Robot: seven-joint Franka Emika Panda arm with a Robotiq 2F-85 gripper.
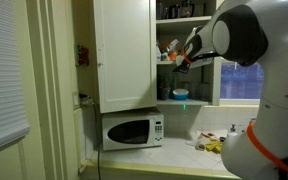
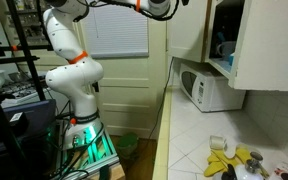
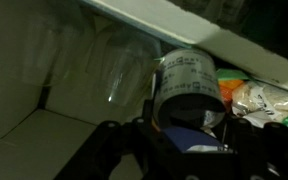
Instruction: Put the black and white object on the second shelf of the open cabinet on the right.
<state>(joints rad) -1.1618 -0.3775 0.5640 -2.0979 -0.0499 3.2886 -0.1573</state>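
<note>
My gripper moves deeper into the cabinet (image 1: 124,50) next, away from my base and toward the orange and pale packages.
The black and white object (image 3: 189,85) is a cylinder with a white printed label and a dark end. In the wrist view my gripper (image 3: 184,135) is shut on it, with a dark finger on each side. It is held inside the open cabinet (image 1: 124,50), above the white board of the second shelf (image 3: 44,140). Orange and pale packages (image 3: 256,98) lie just to its right. In an exterior view my gripper (image 1: 180,55) reaches into the cabinet at the level of the orange packages (image 1: 170,48). Whether the object touches the shelf is hidden.
Clear glassware (image 3: 114,70) stands at the back of the shelf, left of the object. Another shelf board (image 3: 214,35) runs close overhead. A blue bowl (image 1: 180,95) sits one level down. The white microwave (image 1: 132,130) is under the cabinet, and yellow items (image 1: 214,146) lie on the counter.
</note>
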